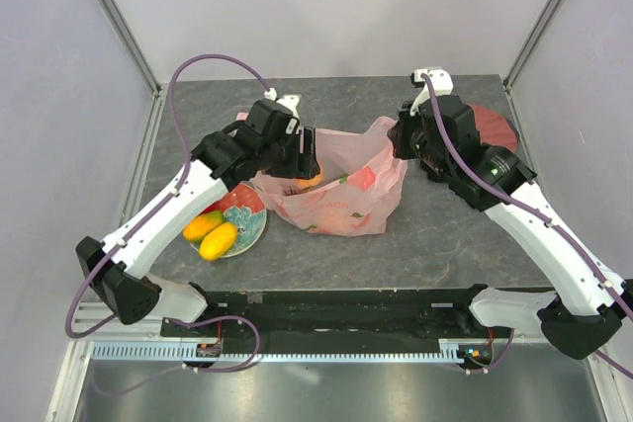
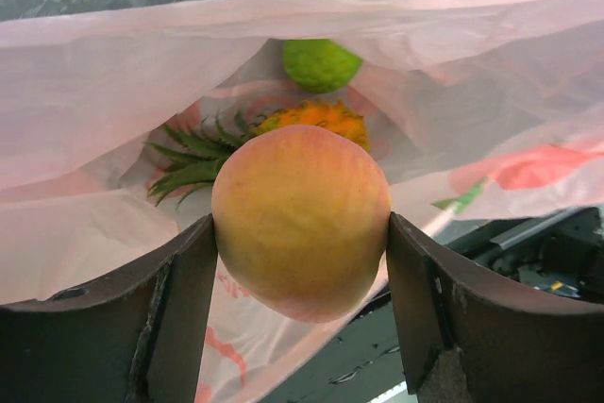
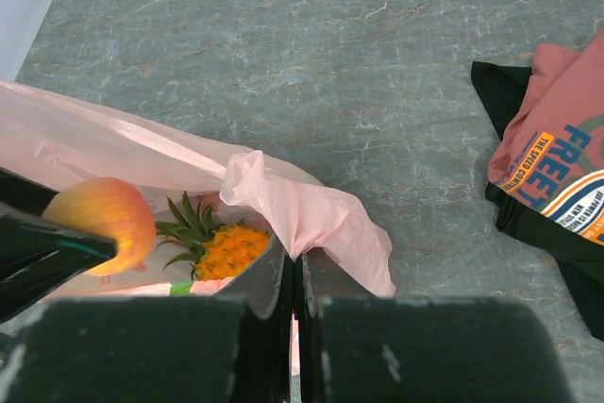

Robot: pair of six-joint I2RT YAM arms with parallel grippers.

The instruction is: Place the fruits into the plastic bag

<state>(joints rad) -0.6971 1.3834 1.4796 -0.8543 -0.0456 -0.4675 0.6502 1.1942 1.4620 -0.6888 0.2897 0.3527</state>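
The bag's opening stands open beneath the peach [image 2: 300, 219], so the left gripper goes down past the rim inside the bag next, then opens there.
The pale-pink plastic bag [image 1: 341, 190] lies open in the middle of the table. My left gripper [image 1: 309, 167] is shut on a peach [image 2: 300, 219] and holds it over the bag's mouth. Inside the bag lie an orange pineapple [image 2: 316, 118] with green leaves and a green round fruit [image 2: 321, 63]. My right gripper [image 3: 299, 266] is shut on the bag's rim [image 3: 293, 209] at its right side and holds it up. The peach [image 3: 106, 222] and pineapple [image 3: 226, 249] also show in the right wrist view. Two yellow mangoes [image 1: 210, 234] lie on the plate.
A red plate with floral pattern [image 1: 247, 212] sits left of the bag, under my left arm. A folded dark-red printed T-shirt [image 3: 557, 162] lies at the back right, also in the top view [image 1: 495, 126].
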